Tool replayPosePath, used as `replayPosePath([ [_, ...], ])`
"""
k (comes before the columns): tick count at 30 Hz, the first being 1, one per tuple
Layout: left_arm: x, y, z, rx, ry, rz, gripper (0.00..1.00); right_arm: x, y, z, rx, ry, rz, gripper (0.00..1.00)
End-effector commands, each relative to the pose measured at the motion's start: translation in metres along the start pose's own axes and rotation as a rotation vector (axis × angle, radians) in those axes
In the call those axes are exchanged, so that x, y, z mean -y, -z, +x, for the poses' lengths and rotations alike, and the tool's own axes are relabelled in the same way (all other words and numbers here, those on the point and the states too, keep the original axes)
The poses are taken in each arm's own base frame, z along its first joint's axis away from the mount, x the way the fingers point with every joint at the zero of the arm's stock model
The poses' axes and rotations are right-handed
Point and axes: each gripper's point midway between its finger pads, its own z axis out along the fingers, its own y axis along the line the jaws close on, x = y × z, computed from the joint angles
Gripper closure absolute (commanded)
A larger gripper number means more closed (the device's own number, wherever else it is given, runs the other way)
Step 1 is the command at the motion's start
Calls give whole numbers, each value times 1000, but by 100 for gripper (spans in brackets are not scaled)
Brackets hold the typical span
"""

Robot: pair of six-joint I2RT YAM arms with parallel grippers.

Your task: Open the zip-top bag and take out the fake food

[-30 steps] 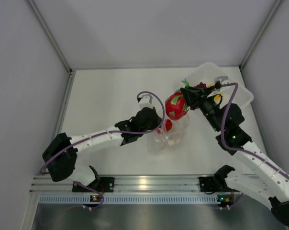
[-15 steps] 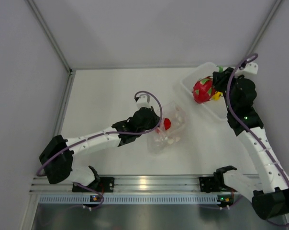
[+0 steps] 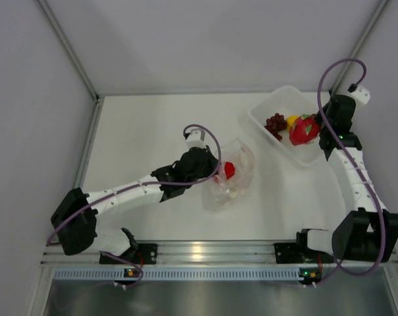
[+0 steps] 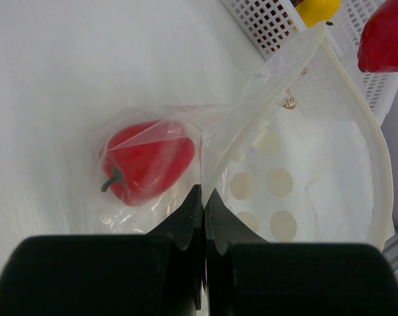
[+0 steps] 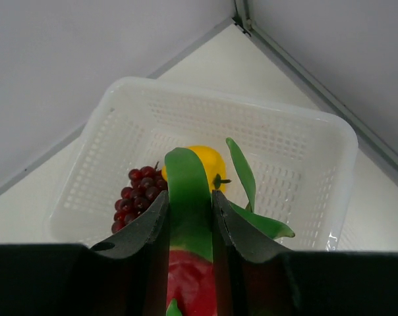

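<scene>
My right gripper holds the pink-red fruit and will next lower it toward the bottom of the basket (image 3: 275, 103) beside the yellow pepper (image 3: 292, 121), then release it.
The clear zip-top bag (image 3: 233, 176) lies mid-table with its mouth open toward the right; it also shows in the left wrist view (image 4: 304, 164). A red pepper (image 3: 230, 170) lies inside it (image 4: 148, 160). My left gripper (image 3: 211, 172) (image 4: 204, 197) is shut on the bag's edge. My right gripper (image 3: 315, 130) (image 5: 189, 201) is shut on a green leaf of the pink-red fruit (image 3: 304, 130) (image 5: 189, 263), holding it over the white basket (image 3: 275, 103). A purple grape bunch (image 3: 275, 122) (image 5: 137, 194) and a yellow pepper (image 3: 292, 121) (image 5: 209, 164) lie in the basket (image 5: 298, 141).
The white perforated basket stands at the back right, close to the right wall rail (image 3: 344, 85). Grey enclosure walls surround the white table (image 3: 146, 131). The metal rail (image 3: 205, 253) with both arm bases runs along the near edge.
My right gripper carried the pink-red fruit from the bag's mouth rightward and back, to over the basket. My left gripper stayed shut on the bag.
</scene>
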Motion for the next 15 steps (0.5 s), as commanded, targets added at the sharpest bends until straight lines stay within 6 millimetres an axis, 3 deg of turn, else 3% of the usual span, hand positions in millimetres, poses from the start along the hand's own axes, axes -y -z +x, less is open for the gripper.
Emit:
replayPosePath([
  [1,5,6,-8,23,8,32,100,-7,-12,-56,144,-69,11,100],
  [9,1,8,-4,13,6,29,100,11,-54,-24,83,-30,102,100],
  [15,-1,11,-4,15,7,31,100,23,-70,5,21,-13,152,99],
])
